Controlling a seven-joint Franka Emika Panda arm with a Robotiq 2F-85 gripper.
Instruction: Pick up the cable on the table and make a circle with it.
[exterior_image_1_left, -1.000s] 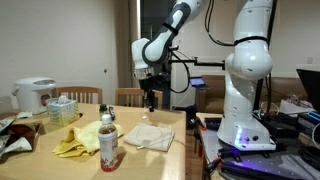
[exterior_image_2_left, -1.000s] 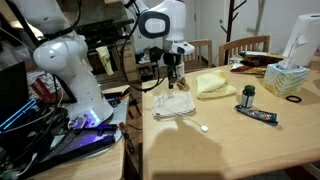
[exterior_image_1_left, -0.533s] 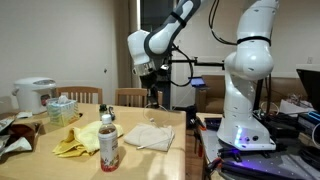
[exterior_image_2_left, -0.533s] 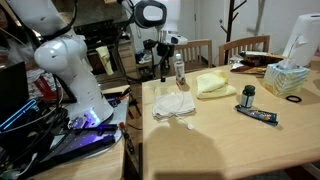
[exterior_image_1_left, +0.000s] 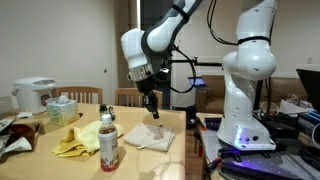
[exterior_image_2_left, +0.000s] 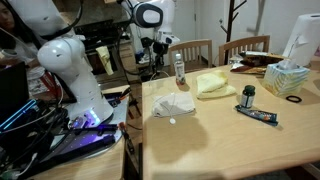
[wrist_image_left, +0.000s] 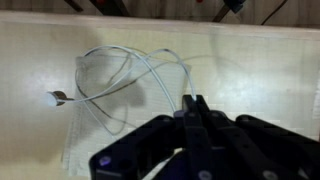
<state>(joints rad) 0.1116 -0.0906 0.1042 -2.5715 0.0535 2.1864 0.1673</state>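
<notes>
The held part of the cable still hangs above the table. My gripper will next move down to the bare table between cloth and bottle (wrist_image_left: 235, 97) to let go of the cable.
The thin white cable (wrist_image_left: 150, 60) lies in loose loops on the light wooden table (wrist_image_left: 262, 58), partly over the pale folded cloth (wrist_image_left: 88, 150). Its plug end (wrist_image_left: 58, 98) rests at the left. Two strands run up into my gripper (wrist_image_left: 194, 99), which is shut on the cable at the fingertips. In both exterior views the gripper (exterior_image_1_left: 153, 107) (exterior_image_2_left: 165, 66) hangs above the cloth (exterior_image_1_left: 150, 136) (exterior_image_2_left: 172, 103). A small white cable end (exterior_image_2_left: 171, 121) lies just in front of the cloth. The cable itself is thin but can be made out in the exterior views.
A plastic bottle (exterior_image_1_left: 108, 143) (exterior_image_2_left: 179, 70) stands close to the cloth, with a yellow cloth (exterior_image_1_left: 74, 141) (exterior_image_2_left: 212, 84) beside it. A small dark jar (exterior_image_2_left: 248, 95), a tube (exterior_image_2_left: 262, 116), a tissue box (exterior_image_2_left: 287, 78) and a rice cooker (exterior_image_1_left: 35, 95) sit farther off. Chairs line the far edge.
My gripper has risen and swung across above the cloth, staying shut. The cable's loose end has been dragged closer in toward the cloth.
</notes>
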